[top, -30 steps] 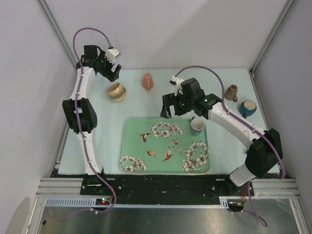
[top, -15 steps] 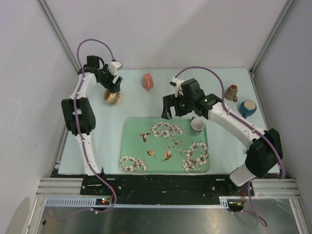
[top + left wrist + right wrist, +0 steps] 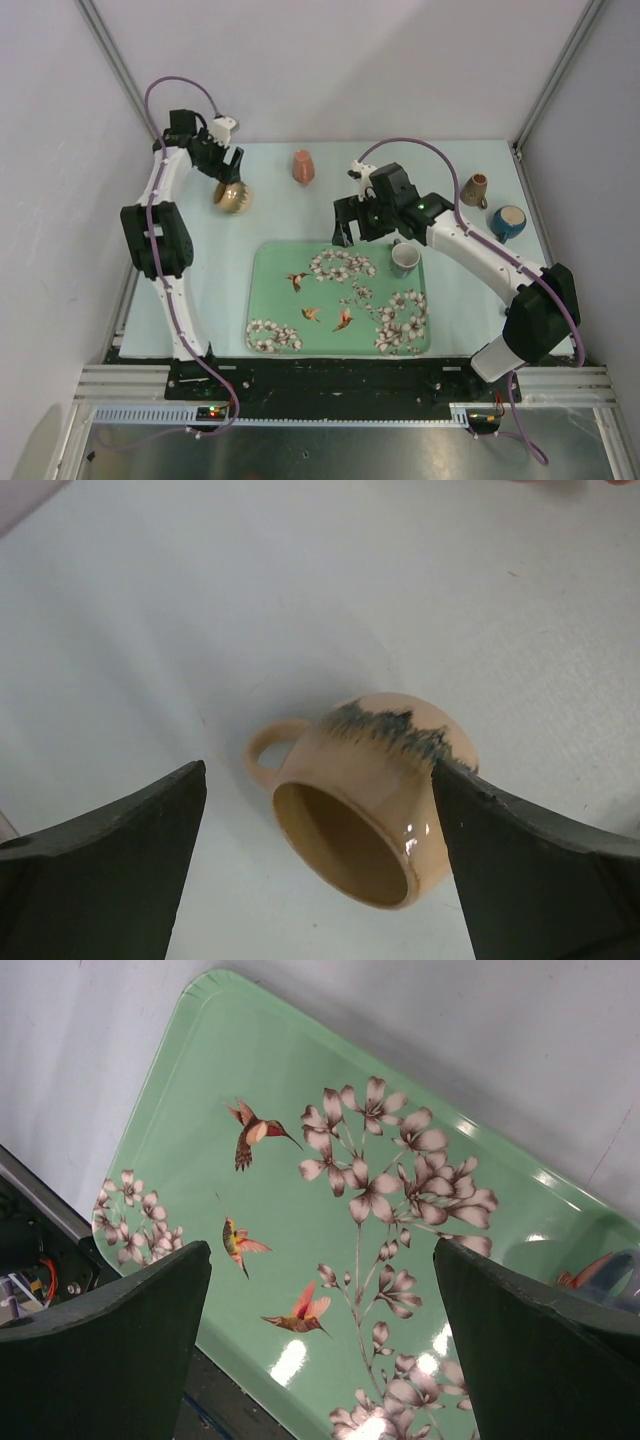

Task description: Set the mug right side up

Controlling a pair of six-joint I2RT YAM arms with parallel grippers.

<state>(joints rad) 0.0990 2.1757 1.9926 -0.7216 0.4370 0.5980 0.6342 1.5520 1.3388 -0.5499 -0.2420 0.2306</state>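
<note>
I should move my left gripper down and toward the right in the wrist view, with one finger going into the mug's opening that faces it, because the tan mug's rim (image 3: pixel 407 862) is below and that way.
A tan mug (image 3: pixel 234 198) with a dark glaze streak lies on its side on the table at the back left. In the left wrist view the mug (image 3: pixel 372 762) has its mouth facing the camera and its handle to the left. My left gripper (image 3: pixel 224 168) hangs just above it, open. The mug lies between the fingers (image 3: pixel 120 860), nearer the right one. My right gripper (image 3: pixel 350 222) is open and empty over the far edge of the green flowered tray (image 3: pixel 285 315), which also fills the right wrist view (image 3: pixel 290 1070).
A grey mug (image 3: pixel 404 260) stands upright on the tray's far right. A pink mug (image 3: pixel 303 166) lies at the back middle. A brown mug (image 3: pixel 474 189) and a blue mug (image 3: pixel 506 221) sit at the right. Walls close in on the table's left and right.
My left gripper has come down from behind the tan mug to straddle it, and the mug has shifted slightly. The right arm has barely moved.
</note>
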